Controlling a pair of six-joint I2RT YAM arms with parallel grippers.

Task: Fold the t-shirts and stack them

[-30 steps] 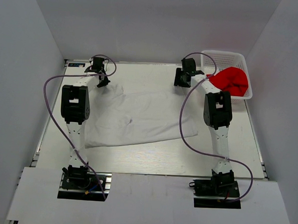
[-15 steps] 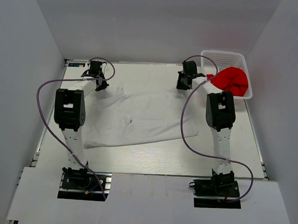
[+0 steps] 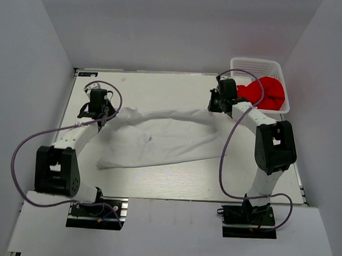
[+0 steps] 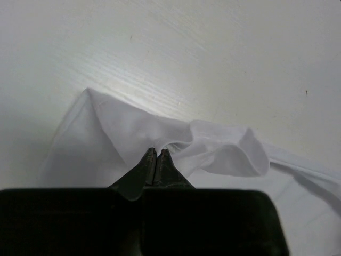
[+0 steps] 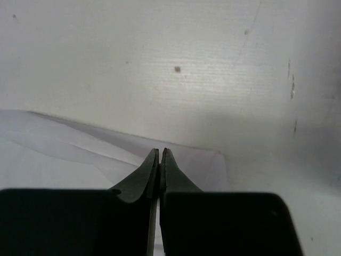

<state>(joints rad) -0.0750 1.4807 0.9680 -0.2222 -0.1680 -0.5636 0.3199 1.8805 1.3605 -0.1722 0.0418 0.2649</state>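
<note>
Because the t-shirt's far edge is stretched between both grippers, I will bring my left gripper back and down over the spread t-shirt nearer my base and release it.
The white t-shirt (image 3: 159, 140) lies spread across the middle of the table, its far edge hanging slack between my two grippers. My left gripper (image 3: 103, 114) is shut on the shirt's far left corner; in the left wrist view the cloth (image 4: 133, 128) bunches at the gripper (image 4: 158, 151). My right gripper (image 3: 214, 106) is shut on the far right corner, and the right wrist view shows the cloth (image 5: 53, 146) running up to the gripper (image 5: 160, 152). The red t-shirt (image 3: 269, 91) sits crumpled in the basket.
A white lattice basket (image 3: 257, 61) stands at the far right corner of the table, just behind the right gripper. White walls close in the table on three sides. Purple cables loop from both arms over the table.
The right gripper has shut on the shirt's far right corner. Both arms have swung outward and back toward me, and the shirt's far edge has risen and come nearer with them.
</note>
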